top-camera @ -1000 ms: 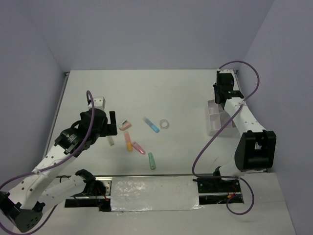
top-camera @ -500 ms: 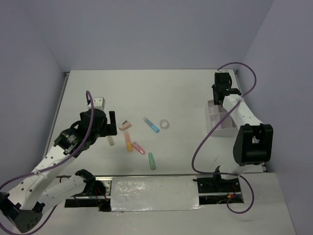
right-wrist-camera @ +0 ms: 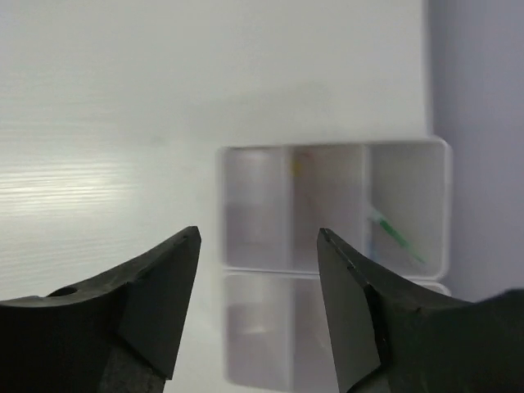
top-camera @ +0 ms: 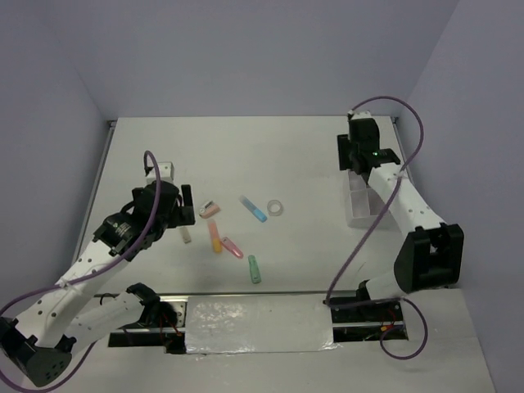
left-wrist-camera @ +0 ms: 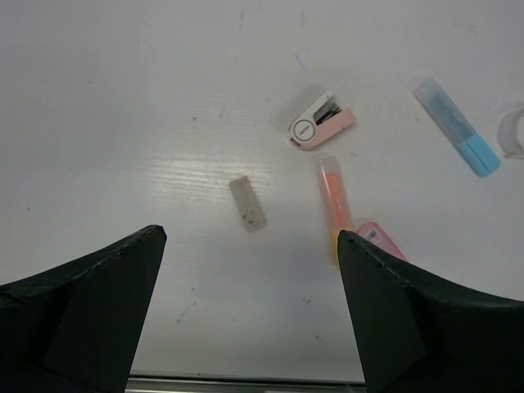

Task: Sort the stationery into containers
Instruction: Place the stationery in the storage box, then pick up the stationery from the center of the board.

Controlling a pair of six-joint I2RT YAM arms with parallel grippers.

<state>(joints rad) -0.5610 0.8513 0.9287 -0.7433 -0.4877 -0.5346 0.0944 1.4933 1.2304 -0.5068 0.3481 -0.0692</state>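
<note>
Next, my left gripper moves down to the eraser, turning its open fingers to straddle the eraser's long sides.
Loose stationery lies left of the table's middle: a tan eraser (top-camera: 186,236), a pink-and-white stapler-like piece (top-camera: 210,209), an orange marker (top-camera: 216,237), a pink marker (top-camera: 232,247), a green marker (top-camera: 255,268), a blue marker (top-camera: 254,209) and a clear tape ring (top-camera: 276,208). My left gripper (top-camera: 187,210) is open and empty above the eraser (left-wrist-camera: 247,204), its jaws wide apart (left-wrist-camera: 251,237). The white divided tray (top-camera: 360,205) stands at the right. My right gripper (top-camera: 347,160) is open and empty (right-wrist-camera: 259,233) over the tray's rim (right-wrist-camera: 327,147). A green pen (right-wrist-camera: 397,237) lies in one compartment.
In the left wrist view the stapler-like piece (left-wrist-camera: 321,121), orange marker (left-wrist-camera: 332,209), pink marker (left-wrist-camera: 381,240), blue marker (left-wrist-camera: 457,127) and tape ring (left-wrist-camera: 514,131) lie to the right of the eraser. The table's near edge runs just below the left jaws. Walls close in on both sides.
My right gripper has swung left and a little upward, from the tray's far right end to its left edge. The left arm has barely moved.
</note>
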